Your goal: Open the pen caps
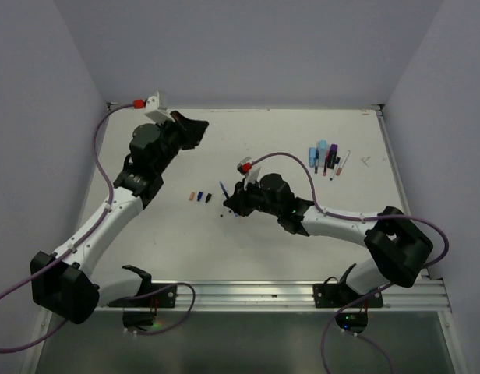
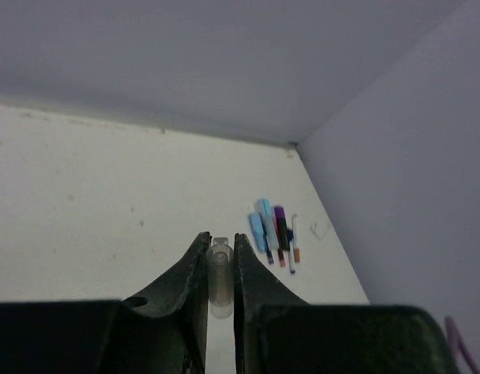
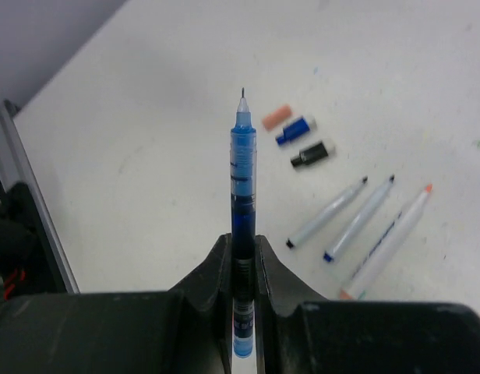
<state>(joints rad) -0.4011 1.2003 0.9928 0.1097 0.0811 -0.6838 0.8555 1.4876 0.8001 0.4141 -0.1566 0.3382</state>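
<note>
The uncapped white pens lie side by side, so my right gripper will next turn, go down to the bare tabletop beside the orange-tipped one and let go of the blue pen (image 3: 242,167).
My left gripper (image 2: 220,238) is shut on a clear pen cap (image 2: 220,269) and is held high over the back left of the table (image 1: 185,128). My right gripper (image 3: 242,240) is shut on an uncapped blue pen (image 3: 242,167), whose bare tip points away from me; in the top view this gripper (image 1: 234,201) sits at mid-table. Just beyond the tip lie three loose pen caps: orange (image 3: 277,117), blue (image 3: 295,130) and black (image 3: 312,153). Three uncapped white pens (image 3: 358,218) lie to the right of them.
A cluster of several capped pens and markers (image 1: 326,156), light blue, purple and white, lies at the back right near the wall (image 2: 275,234). The three caps show in the top view as a short row (image 1: 199,196). A metal rail (image 1: 302,294) runs along the near edge.
</note>
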